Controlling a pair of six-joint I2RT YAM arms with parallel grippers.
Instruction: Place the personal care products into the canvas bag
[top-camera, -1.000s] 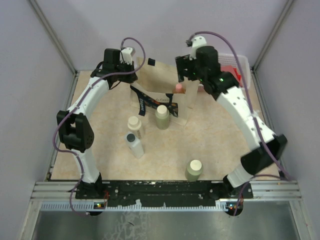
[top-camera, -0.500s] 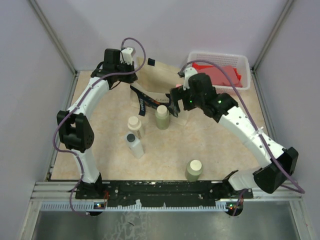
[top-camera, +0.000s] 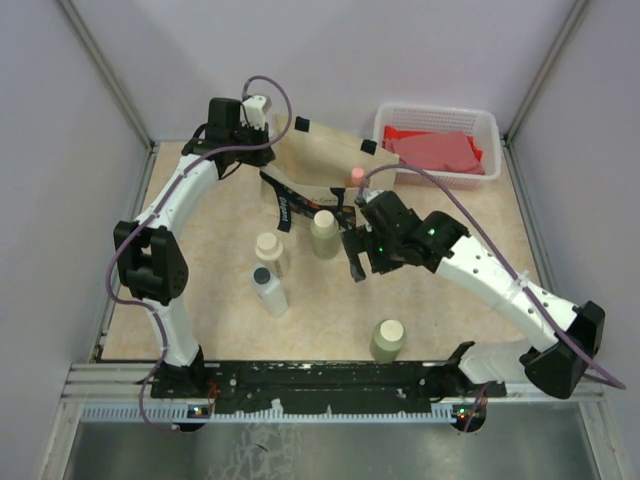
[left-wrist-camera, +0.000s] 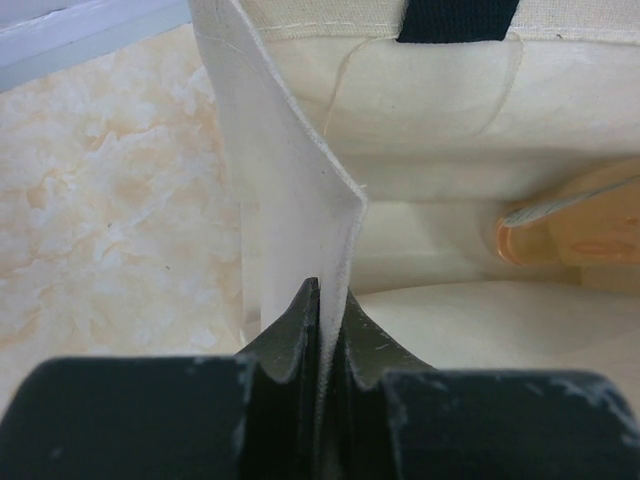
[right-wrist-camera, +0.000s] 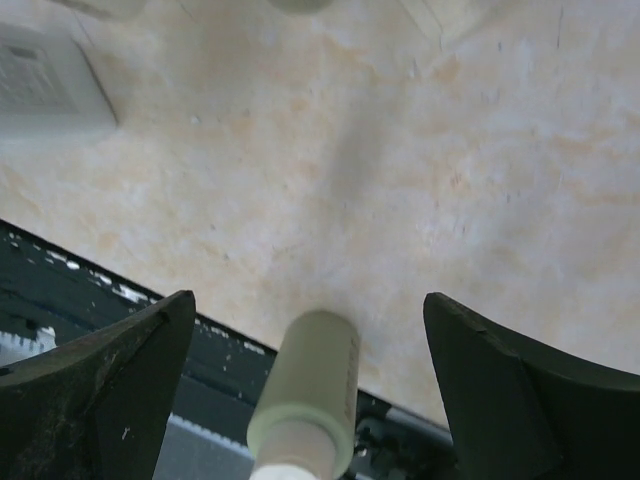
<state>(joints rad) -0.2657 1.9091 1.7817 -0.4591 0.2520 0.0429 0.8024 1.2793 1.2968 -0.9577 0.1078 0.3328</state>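
Observation:
My right gripper should next move back and lower its open fingers around the front olive-green bottle's body (top-camera: 385, 348) (right-wrist-camera: 312, 372), because the bottle stands alone beside the black bar.
The canvas bag (top-camera: 322, 168) stands open at the back centre, its navy handles (top-camera: 285, 208) hanging forward. My left gripper (top-camera: 268, 140) is shut on the bag's left rim (left-wrist-camera: 300, 180), holding it open. The peach-pink flask (top-camera: 357, 176) lies inside the bag and also shows in the left wrist view (left-wrist-camera: 575, 225). My right gripper (top-camera: 357, 262) is open and empty over the table. An olive-green bottle (top-camera: 324, 233), a beige bottle (top-camera: 268, 250) and a white dark-capped bottle (top-camera: 268, 290) stand left of it. The second olive-green bottle (top-camera: 388, 340) stands near the front edge and lies between my open right jaws in the wrist view (right-wrist-camera: 310, 380).
A white plastic basket (top-camera: 437, 110) with red contents stands at the back right. The black rail (top-camera: 320, 375) carrying the arm bases runs along the table's near edge, just in front of the front olive bottle. Grey walls close in both sides.
My right arm swung from above the bag down and toward the near side, over the table middle. The flask stays in the bag. The left arm has not moved.

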